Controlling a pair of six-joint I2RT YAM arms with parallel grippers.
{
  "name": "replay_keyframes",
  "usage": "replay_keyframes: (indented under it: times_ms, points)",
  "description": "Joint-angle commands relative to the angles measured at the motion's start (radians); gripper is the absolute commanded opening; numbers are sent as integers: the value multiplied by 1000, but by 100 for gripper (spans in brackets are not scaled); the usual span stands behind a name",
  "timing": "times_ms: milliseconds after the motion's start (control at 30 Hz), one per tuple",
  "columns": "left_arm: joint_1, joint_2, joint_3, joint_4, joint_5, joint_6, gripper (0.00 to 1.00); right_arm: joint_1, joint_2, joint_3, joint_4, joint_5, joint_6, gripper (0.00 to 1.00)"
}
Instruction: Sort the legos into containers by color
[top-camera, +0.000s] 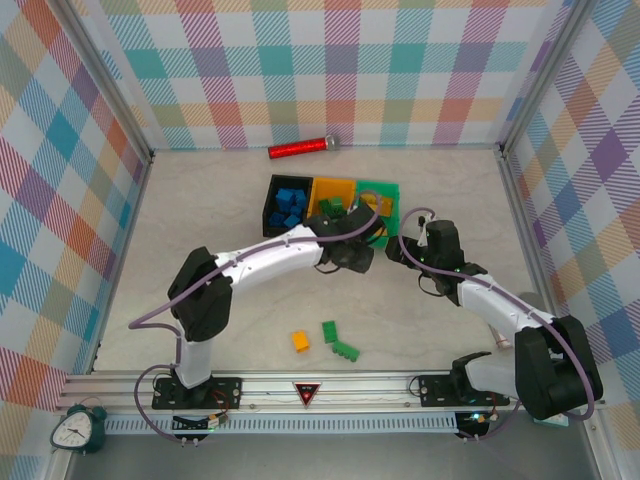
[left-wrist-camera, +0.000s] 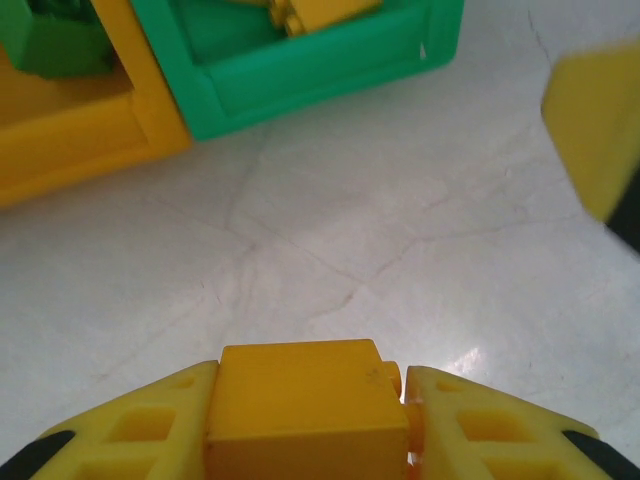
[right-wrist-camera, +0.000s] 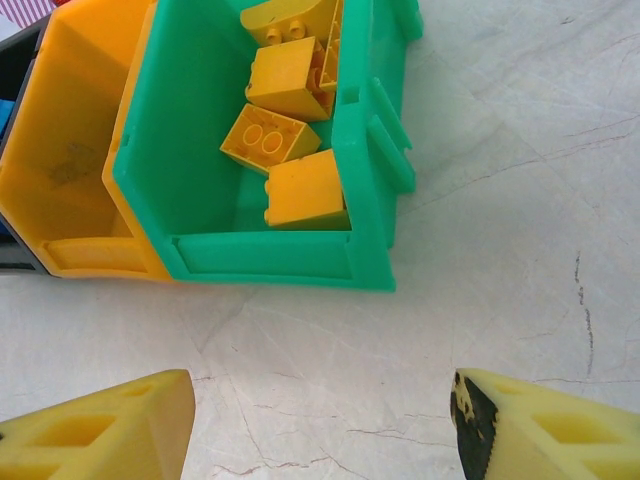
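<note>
The left gripper carries the yellow-orange lego outward over the near rim of the green bin (top-camera: 380, 189) next, then releases the lego. The bin already holds yellow legos.
My left gripper (left-wrist-camera: 312, 392) is shut on a yellow-orange lego (left-wrist-camera: 300, 420), just in front of the bins; from above it (top-camera: 360, 250) sits at the near side of the green bin (top-camera: 380, 189). The green bin (right-wrist-camera: 360, 200) holds several yellow legos (right-wrist-camera: 285, 110). The orange-yellow bin (top-camera: 328, 186) holds green legos (left-wrist-camera: 50, 45), and the black bin (top-camera: 270, 205) holds blue legos (top-camera: 290, 204). My right gripper (right-wrist-camera: 320, 425) is open over bare table near the green bin's front corner. One orange lego (top-camera: 300, 341) and two green legos (top-camera: 340, 342) lie loose near the arm bases.
A red cylinder with a silver tip (top-camera: 300, 149) lies by the back wall. Checkered walls close in the table on three sides. The two grippers hang close together in front of the bins. A clock (top-camera: 75, 429) stands outside the near left corner.
</note>
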Motion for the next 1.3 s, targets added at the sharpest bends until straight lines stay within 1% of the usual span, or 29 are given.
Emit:
replay_keyframes:
  times_ms: [0,133,233,367,467,567,600,700,733,800,833,867,900,933,1000,1033,1167,1267]
  points:
    - [52,29,87,12,42,67,21,-5,-12,-6,8,7,8,69]
    - [91,69,172,13,69,106,21,-6,-3,-5,12,7,9,69]
    - [113,125,285,0,80,136,21,-5,0,-5,13,9,9,69]
    - [138,238,463,-19,90,163,21,-6,-3,-5,11,13,8,69]
    - [157,339,630,-72,78,171,21,-6,-6,-6,10,8,9,69]
    - [177,424,752,-92,124,162,22,-6,-16,-8,9,10,8,69]
    - [182,440,769,-79,139,160,25,-6,-20,-9,7,11,9,69]
    - [186,464,780,-53,142,148,43,-6,-23,-10,8,8,10,69]
    - [187,466,781,-52,139,145,43,-5,-23,-9,9,6,11,69]
    - [187,465,778,-59,150,143,56,-5,-20,-9,12,-2,13,69]
    - [188,462,778,-65,158,141,64,-6,-19,-9,14,-5,14,69]
    - [188,454,772,-71,167,140,73,-5,-21,-11,16,-8,15,69]
    - [187,438,760,-73,173,137,78,-5,-22,-11,15,-9,15,69]
    - [187,418,737,-70,171,137,79,-5,-23,-11,15,-9,15,69]
    - [185,344,635,-36,158,135,83,-5,-23,-13,15,-7,14,69]
    - [185,304,579,-16,151,134,83,-6,-22,-12,17,-8,14,69]
    - [186,91,269,82,150,129,83,-5,-8,-7,19,-16,15,69]
    - [186,-60,34,119,170,128,83,-5,-5,-10,26,-28,22,69]
